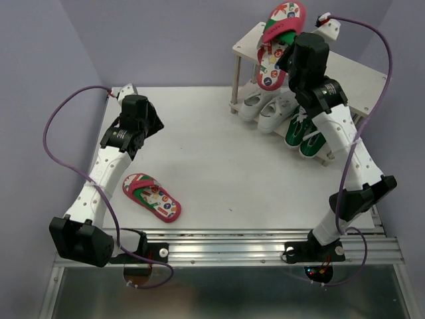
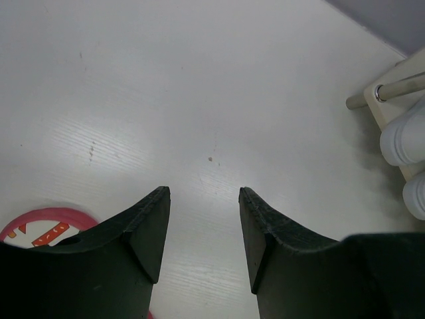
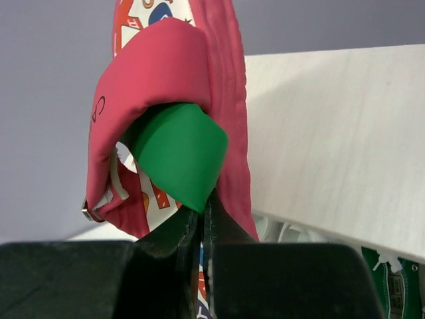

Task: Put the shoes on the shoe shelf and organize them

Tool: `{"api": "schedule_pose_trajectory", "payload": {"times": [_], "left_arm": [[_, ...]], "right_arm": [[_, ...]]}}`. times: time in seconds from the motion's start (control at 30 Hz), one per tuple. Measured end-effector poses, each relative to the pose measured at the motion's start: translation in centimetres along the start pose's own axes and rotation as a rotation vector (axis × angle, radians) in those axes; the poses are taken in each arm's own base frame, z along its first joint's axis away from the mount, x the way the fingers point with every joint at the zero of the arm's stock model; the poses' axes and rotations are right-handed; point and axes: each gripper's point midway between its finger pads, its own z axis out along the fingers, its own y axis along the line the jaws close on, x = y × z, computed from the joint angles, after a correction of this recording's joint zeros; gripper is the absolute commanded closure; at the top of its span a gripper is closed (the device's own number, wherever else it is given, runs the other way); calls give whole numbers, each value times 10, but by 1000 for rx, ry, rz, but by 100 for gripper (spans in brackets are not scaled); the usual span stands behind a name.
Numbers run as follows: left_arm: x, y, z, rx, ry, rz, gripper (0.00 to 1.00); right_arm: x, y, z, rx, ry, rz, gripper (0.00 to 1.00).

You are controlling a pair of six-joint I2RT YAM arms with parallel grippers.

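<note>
The flip-flop's sole is still hanging tilted. My right gripper should next turn and lower, lay the flip-flop across the top board's end (image 1: 255, 43) (image 3: 279, 139) above the white sneakers, and then let go of it.
My right gripper (image 3: 204, 203) is shut on the green strap of a red-pink flip-flop (image 3: 172, 86). It holds the flip-flop (image 1: 279, 40) tilted over the left end of the shoe shelf's top board (image 1: 358, 80). Two white sneakers (image 1: 265, 106) and two green sneakers (image 1: 302, 136) stand side by side on the lower tier. The other flip-flop (image 1: 151, 197) lies flat on the table near the front left. My left gripper (image 1: 145, 121) hovers open above the table behind that flip-flop, nothing between its fingers (image 2: 149, 226).
The shelf (image 3: 332, 133) stands at the table's back right, against the purple wall. In the left wrist view, a shelf post (image 2: 392, 90) and white sneaker toes (image 2: 405, 139) show at the right edge. A metal rail (image 1: 226, 246) runs along the table's near edge.
</note>
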Motion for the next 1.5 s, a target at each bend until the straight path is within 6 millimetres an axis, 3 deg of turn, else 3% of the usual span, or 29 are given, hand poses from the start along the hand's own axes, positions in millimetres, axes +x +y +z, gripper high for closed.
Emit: {"api": "schedule_pose_trajectory", "payload": {"times": [0.13, 0.2, 0.5, 0.8, 1.17, 1.5], "left_arm": [[3, 1, 0, 3, 7, 1, 44], [5, 2, -2, 5, 9, 0, 44], [8, 4, -3, 9, 13, -6, 44], [11, 6, -3, 6, 18, -12, 44], [11, 6, -5, 9, 13, -23, 44], [13, 7, -4, 6, 19, -22, 44]], "right_arm": [[-18, -33, 16, 86, -44, 70, 99], [-22, -40, 19, 106, -55, 89, 99], [-25, -51, 28, 138, -70, 173, 99], [-4, -63, 50, 138, 3, 205, 99], [-4, -74, 62, 59, 76, 244, 99], [17, -77, 78, -16, 182, 261, 99]]}}
